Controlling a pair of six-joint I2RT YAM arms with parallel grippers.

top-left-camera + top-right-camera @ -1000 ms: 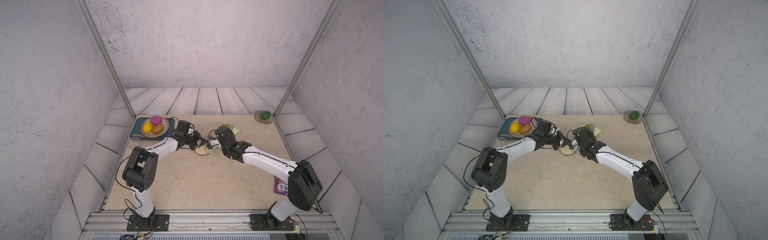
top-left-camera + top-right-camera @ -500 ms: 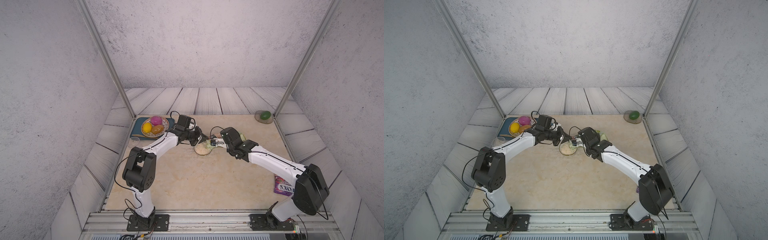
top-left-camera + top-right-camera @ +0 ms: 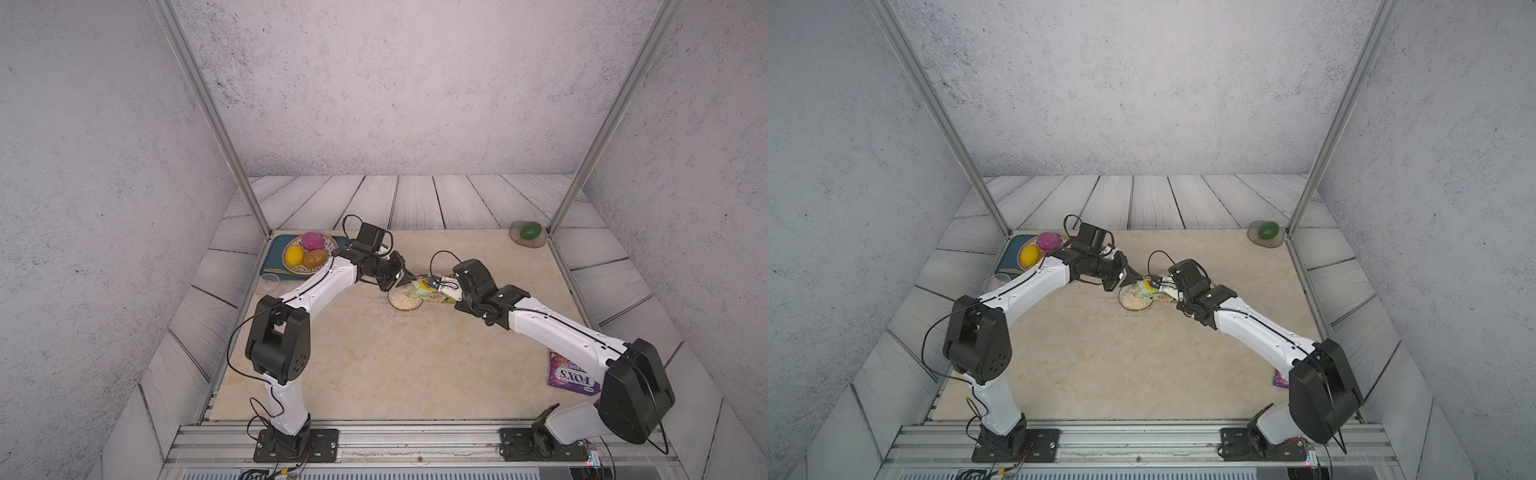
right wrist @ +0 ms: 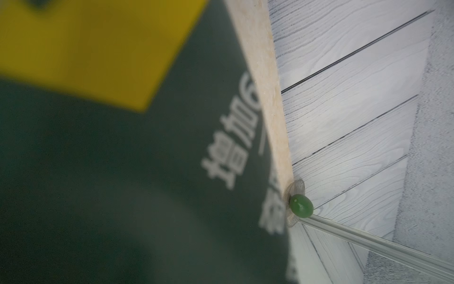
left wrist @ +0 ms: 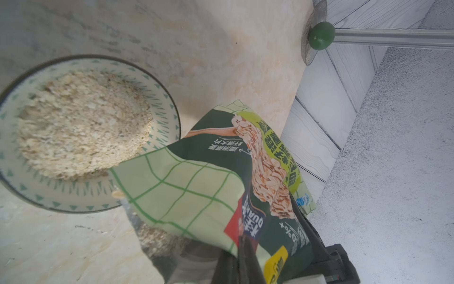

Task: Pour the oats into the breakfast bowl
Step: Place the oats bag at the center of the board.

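Oats already heap in the bowl, so my right gripper will next pull the bag away from the bowl (image 3: 394,306), turn it upright and release it on the bare tabletop.
The breakfast bowl (image 3: 394,306) (image 3: 1124,306) (image 5: 169,127) stands mid-table with a heap of pale oats (image 3: 402,297) (image 3: 1133,299) (image 5: 81,123) in it. The green checked oats bag (image 3: 428,289) (image 3: 1152,290) (image 5: 191,186) hangs low and tilted, with its lower edge over the bowl's right rim. My left gripper (image 3: 409,277) (image 3: 1136,276) (image 5: 245,258) is shut on the bag's edge on the bowl side. My right gripper (image 3: 444,287) (image 3: 1166,286) is shut on the bag's other end. The bag (image 4: 110,172) fills the right wrist view and hides that gripper's fingers.
A fruit dish (image 3: 328,243) with three fruits sits on a blue tray (image 3: 276,249) at the back left, with a clear glass cup (image 3: 268,284) in front of it. A green fruit (image 3: 530,231) lies at the back right corner. A purple FOX'S bag (image 3: 571,376) lies by the right arm.
My left gripper has moved up a little and my right gripper down and to the right, with the bag still over the bowl's rim. The oats in the bowl, in sight a second ago, are still in plain sight.
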